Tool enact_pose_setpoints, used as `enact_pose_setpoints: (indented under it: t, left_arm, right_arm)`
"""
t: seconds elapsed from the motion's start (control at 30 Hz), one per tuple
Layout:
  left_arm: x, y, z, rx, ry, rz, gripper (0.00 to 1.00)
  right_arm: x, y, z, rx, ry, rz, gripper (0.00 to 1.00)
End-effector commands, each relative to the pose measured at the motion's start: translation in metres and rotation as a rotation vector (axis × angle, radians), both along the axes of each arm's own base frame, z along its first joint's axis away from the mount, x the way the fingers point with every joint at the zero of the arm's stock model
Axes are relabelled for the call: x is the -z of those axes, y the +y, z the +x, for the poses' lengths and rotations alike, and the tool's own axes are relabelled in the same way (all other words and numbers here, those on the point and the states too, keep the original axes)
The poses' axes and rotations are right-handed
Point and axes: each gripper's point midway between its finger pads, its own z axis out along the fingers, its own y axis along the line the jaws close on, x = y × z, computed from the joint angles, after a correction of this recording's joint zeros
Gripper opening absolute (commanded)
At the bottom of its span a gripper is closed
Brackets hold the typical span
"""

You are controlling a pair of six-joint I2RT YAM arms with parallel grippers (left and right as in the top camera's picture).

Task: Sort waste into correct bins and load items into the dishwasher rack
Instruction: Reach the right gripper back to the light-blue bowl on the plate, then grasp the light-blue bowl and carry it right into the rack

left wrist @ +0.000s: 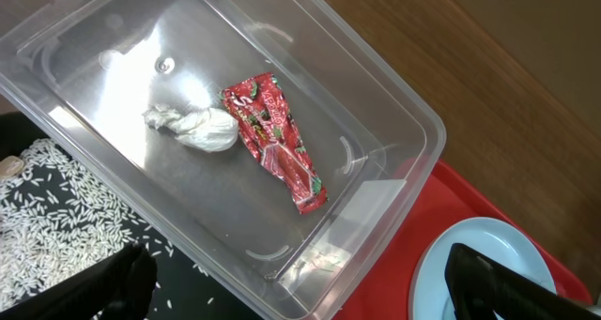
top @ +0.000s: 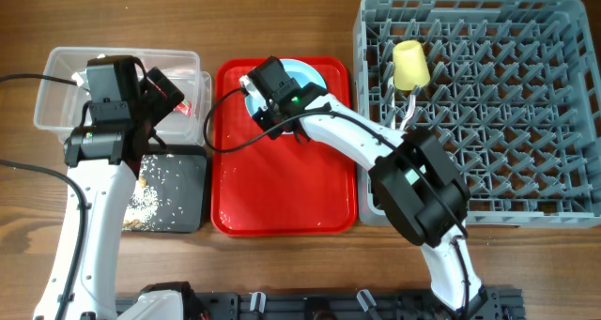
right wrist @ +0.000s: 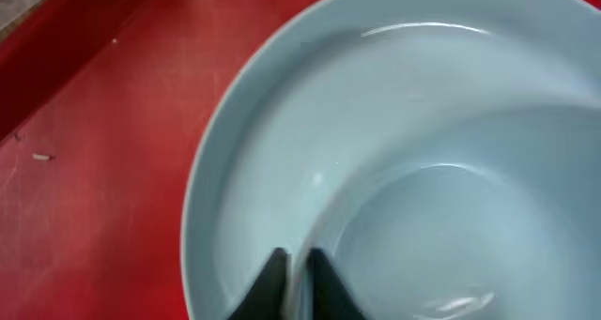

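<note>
Empty rack wires beside the yellow cup lie right of my right gripper in the overhead view, so I will lift the pale bowl (right wrist: 441,226) across, tilt it and lower to release.
My right gripper (top: 270,102) (right wrist: 299,264) is over the back of the red serving tray, shut on the rim of a pale bowl (right wrist: 441,226) that sits in a light blue plate (top: 316,73) (right wrist: 235,179) (left wrist: 488,250). My left gripper (top: 158,90) (left wrist: 300,292) is open and empty above the clear tub (top: 56,85) (left wrist: 404,123). The tub holds the red-and-white wrapper (left wrist: 277,137) and the white tissue (left wrist: 192,128). The black tray (top: 188,184) (left wrist: 178,264) holds whitish food scraps (top: 148,200) (left wrist: 56,207). The yellow cup (top: 410,64) and a white utensil (top: 410,114) stand in the grey dishwasher rack (top: 563,123).
The red serving tray (top: 282,189) (left wrist: 451,198) (right wrist: 94,123) lies between the bins and the rack, with a few crumbs on it. My right arm's elbow overhangs the rack's front left corner. Cables trail at the left table edge.
</note>
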Motion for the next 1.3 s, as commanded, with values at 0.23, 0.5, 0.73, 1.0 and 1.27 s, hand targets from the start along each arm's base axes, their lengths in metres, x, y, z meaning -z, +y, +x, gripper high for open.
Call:
enact_pose_setpoints:
  t: [0.23, 0.5, 0.73, 1.0, 1.27]
  left_arm:
    - [-0.008, 0.003, 0.002, -0.008, -0.020, 0.009, 1.00]
    - [-0.008, 0.003, 0.002, -0.008, -0.020, 0.009, 1.00]
    - [-0.008, 0.003, 0.002, -0.008, -0.020, 0.009, 1.00]
    - [-0.008, 0.003, 0.002, -0.008, -0.020, 0.009, 1.00]
    - [-0.008, 0.003, 0.002, -0.008, -0.020, 0.009, 1.00]
  right_arm:
    - [-0.180, 0.004, -0.008, 0.016, -0.117, 0.349, 0.04]
    - [-0.315, -0.090, -0.047, 0.065, -0.081, 0.658, 0.04]
    - [-0.341, -0.196, -0.059, 0.088, 0.123, 0.960, 0.04]
    - [-0.287, -0.287, -0.053, 0.130, 0.276, 1.356, 0.04]
    - [-0.189, -0.311, -0.038, 0.299, 0.452, 1.479, 0.04]
